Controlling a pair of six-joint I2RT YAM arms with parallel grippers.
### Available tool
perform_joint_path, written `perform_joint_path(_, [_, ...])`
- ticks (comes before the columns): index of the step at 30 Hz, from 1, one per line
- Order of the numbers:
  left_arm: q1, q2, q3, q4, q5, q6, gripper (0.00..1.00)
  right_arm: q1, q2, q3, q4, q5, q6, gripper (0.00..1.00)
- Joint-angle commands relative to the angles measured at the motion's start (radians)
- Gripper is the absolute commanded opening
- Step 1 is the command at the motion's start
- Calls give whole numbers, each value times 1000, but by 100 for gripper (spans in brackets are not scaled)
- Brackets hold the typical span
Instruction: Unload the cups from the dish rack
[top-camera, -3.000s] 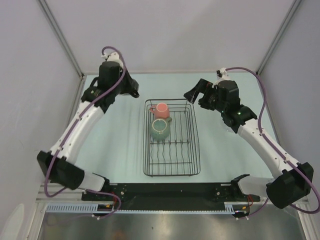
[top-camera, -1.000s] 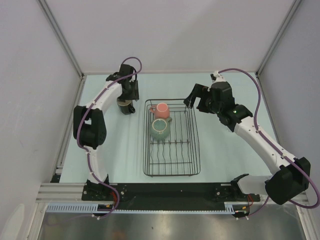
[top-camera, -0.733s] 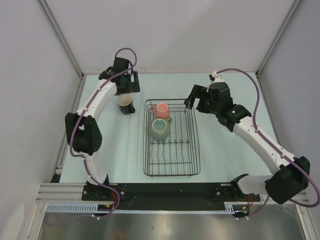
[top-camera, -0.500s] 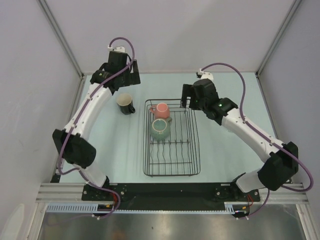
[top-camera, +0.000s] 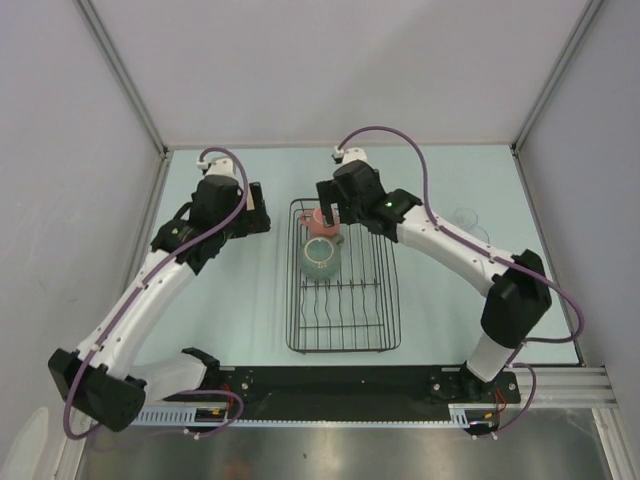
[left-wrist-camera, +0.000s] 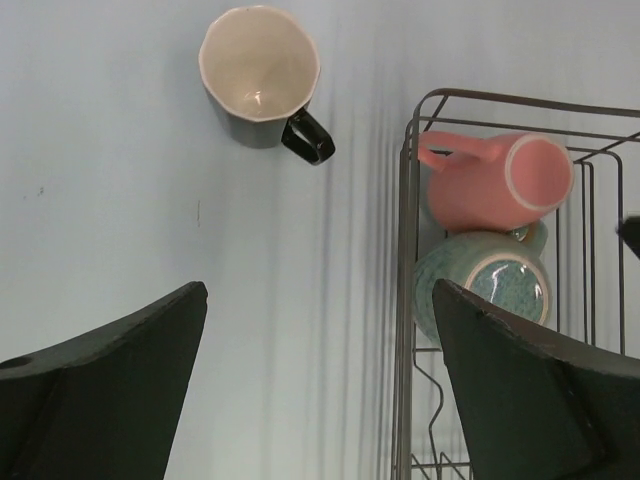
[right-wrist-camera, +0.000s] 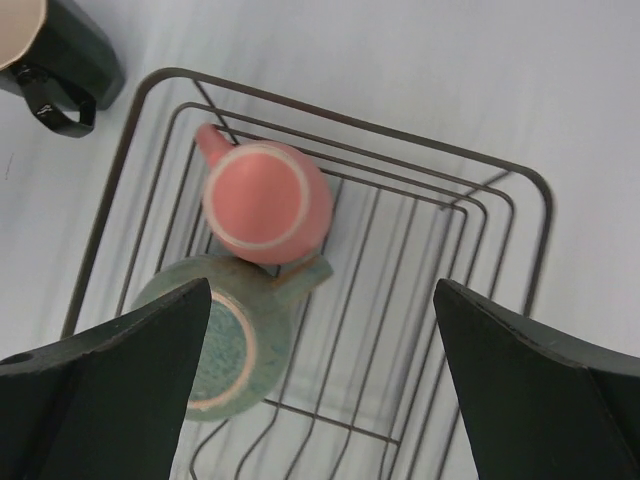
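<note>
My right gripper lowers and shifts toward the left in the top view next, before grabbing the pink mug's body (top-camera: 321, 222) (right-wrist-camera: 267, 201), since the mug sits below, off-centre.
The black dish rack (top-camera: 343, 350) holds two cups at its far end. A pink mug (top-camera: 322, 222) leans there with its base showing, and a pale-green cup (top-camera: 320, 257) sits bottom-up against it. My right gripper (top-camera: 328, 208) hovers open above them; in the right wrist view the pink mug (right-wrist-camera: 267, 200) and green cup (right-wrist-camera: 215, 350) lie below the gripper (right-wrist-camera: 322, 285). A black cup (left-wrist-camera: 262, 75) stands upright on the table left of the rack (left-wrist-camera: 405, 300). My left gripper (left-wrist-camera: 320, 290) is open, apart from the black cup and nearer than it.
The table is pale green with grey walls on three sides. A faint clear glass (top-camera: 465, 217) stands on the table right of the rack. The black cup (right-wrist-camera: 60, 55) is close to the rack's far-left corner (right-wrist-camera: 350, 118). In the top view my left gripper (top-camera: 255, 208) hides the black cup.
My left gripper opened, left the black cup standing on the table and drew back toward the near side. My right arm swung left over the rack's far end.
</note>
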Motion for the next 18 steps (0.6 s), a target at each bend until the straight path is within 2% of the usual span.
perform_joint_path(1, [-6, -150, -57, 89, 10, -1, 100, 31, 108, 112, 25, -25, -40, 100])
perform_joint_path(8, [-8, -196, -91, 21, -16, 1, 100, 47, 272, 203, 31, -40, -31, 100])
perform_joint_path(18, [-11, -207, -132, 23, -19, -10, 100, 31, 375, 284, 13, -48, -25, 100])
